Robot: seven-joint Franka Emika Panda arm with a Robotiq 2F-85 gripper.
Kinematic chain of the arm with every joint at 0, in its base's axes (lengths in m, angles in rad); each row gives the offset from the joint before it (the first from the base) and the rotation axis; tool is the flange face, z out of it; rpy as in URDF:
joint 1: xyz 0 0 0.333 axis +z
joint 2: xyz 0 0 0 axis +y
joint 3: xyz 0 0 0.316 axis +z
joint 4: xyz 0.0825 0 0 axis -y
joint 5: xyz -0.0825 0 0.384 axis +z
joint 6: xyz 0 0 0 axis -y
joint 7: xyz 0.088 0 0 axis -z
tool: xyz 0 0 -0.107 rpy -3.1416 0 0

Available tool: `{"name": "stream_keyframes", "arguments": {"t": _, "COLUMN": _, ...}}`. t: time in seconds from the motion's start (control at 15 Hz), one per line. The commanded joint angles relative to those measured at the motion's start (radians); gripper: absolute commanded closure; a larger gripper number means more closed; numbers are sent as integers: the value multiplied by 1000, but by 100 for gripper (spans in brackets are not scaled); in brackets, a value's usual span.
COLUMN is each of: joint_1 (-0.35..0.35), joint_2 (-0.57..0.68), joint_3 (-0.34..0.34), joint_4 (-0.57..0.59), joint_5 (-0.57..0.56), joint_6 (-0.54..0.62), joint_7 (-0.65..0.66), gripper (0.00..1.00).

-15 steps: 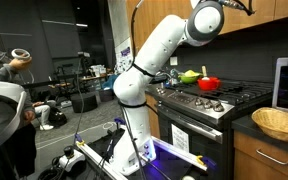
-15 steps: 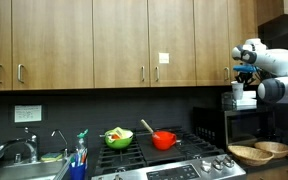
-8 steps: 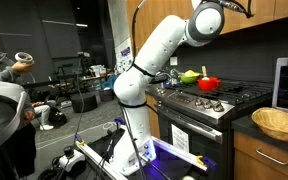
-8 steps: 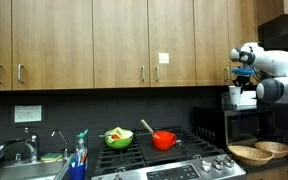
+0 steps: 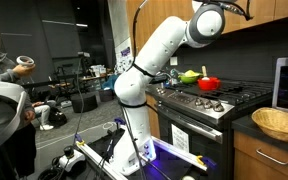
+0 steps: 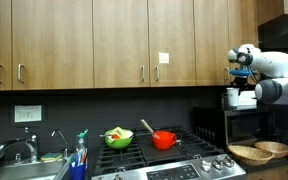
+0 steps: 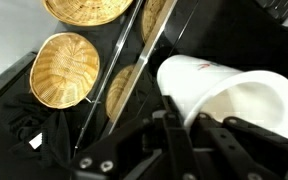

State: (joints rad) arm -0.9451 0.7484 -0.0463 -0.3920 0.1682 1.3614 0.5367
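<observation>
The base of the cup is still just above the top of the black microwave. My gripper will next lower the white cup [image 6: 234,97] slightly onto the microwave's top and let go of the cup's side.
My gripper [image 7: 191,130] is shut on the wall of a white cup [image 7: 224,85]; one finger is inside the rim and one outside. The cup lies tilted, with its open mouth toward the lower right of the wrist view. In an exterior view the gripper [image 6: 240,76] hangs high at the right, with the white cup [image 6: 234,97] below it, level with the top of a black microwave [image 6: 259,125]. Far below the cup, two woven baskets [image 7: 64,68] sit on a dark counter.
The baskets [image 6: 250,154] stand on the counter under the microwave, beside a stove [image 6: 174,165]. On the stove are a red pot [image 6: 164,140] and a green bowl [image 6: 118,138]. Wooden cabinets [image 6: 104,45] hang above. A person [image 5: 4,100] stands at the left edge of an exterior view.
The gripper with the cup has shifted slightly to the left in an exterior view. The jaws stay shut. The person's hand has moved a little.
</observation>
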Motion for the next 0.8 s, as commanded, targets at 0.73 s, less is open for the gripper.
{"name": "stream_keyframes", "arguments": {"t": 0.73, "joint_1": 44, "joint_2": -15, "joint_3": -18, "joint_4": -37, "joint_5": -40, "joint_6": 7, "joint_7": -2, "gripper": 98}}
